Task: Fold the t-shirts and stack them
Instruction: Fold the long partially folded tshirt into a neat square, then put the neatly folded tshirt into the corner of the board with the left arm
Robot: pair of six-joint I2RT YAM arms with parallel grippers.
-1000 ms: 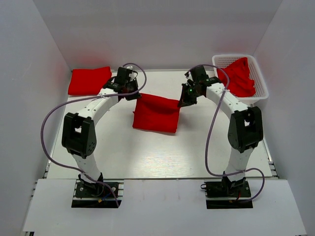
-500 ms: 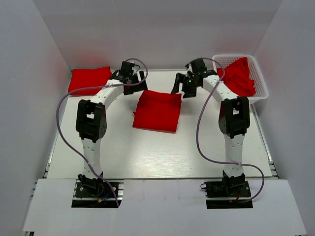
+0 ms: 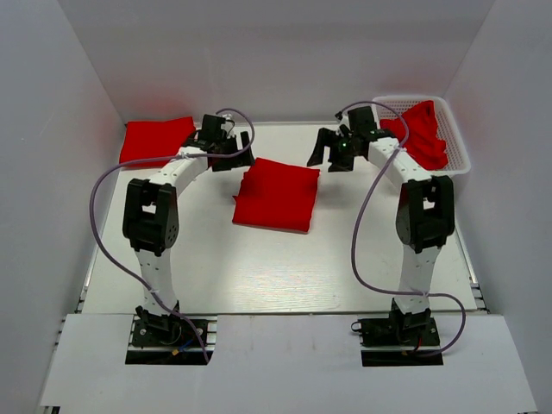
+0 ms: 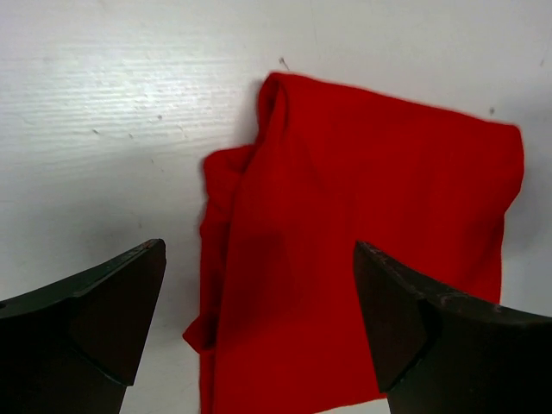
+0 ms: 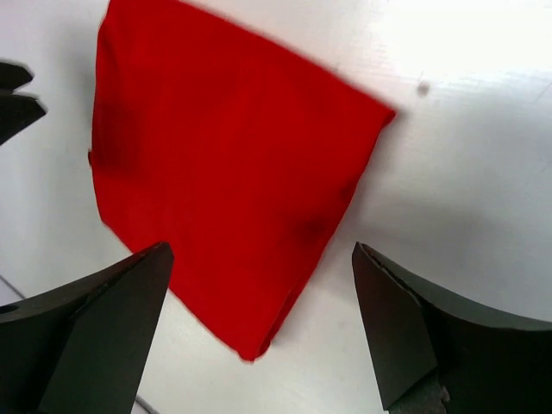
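The t-shirt's bunched side edge [image 3: 243, 182] [image 4: 226, 222] is below the robot's left gripper, to its right in the top view. The left gripper will next move that way and down to pinch the folds that stick out at the edge.
A folded red t-shirt [image 3: 276, 195] lies flat in the middle of the table, seen also in the left wrist view [image 4: 362, 259] and the right wrist view [image 5: 224, 181]. My left gripper [image 3: 239, 155] hangs open above its far left corner, holding nothing. Open and empty too, my right gripper [image 3: 326, 151] hovers above the far right corner. Another folded red t-shirt [image 3: 155, 140] rests at the far left. More crumpled red t-shirts [image 3: 424, 134] fill the white mesh basket [image 3: 457, 147] at the far right.
White walls enclose the table on the left, back and right. Purple cables loop from both arms. The arm bases stand on a white board at the near edge.
Both grippers opened and let go of the middle t-shirt's far edge, which now lies flat. Both arms have drawn back and up toward the far side.
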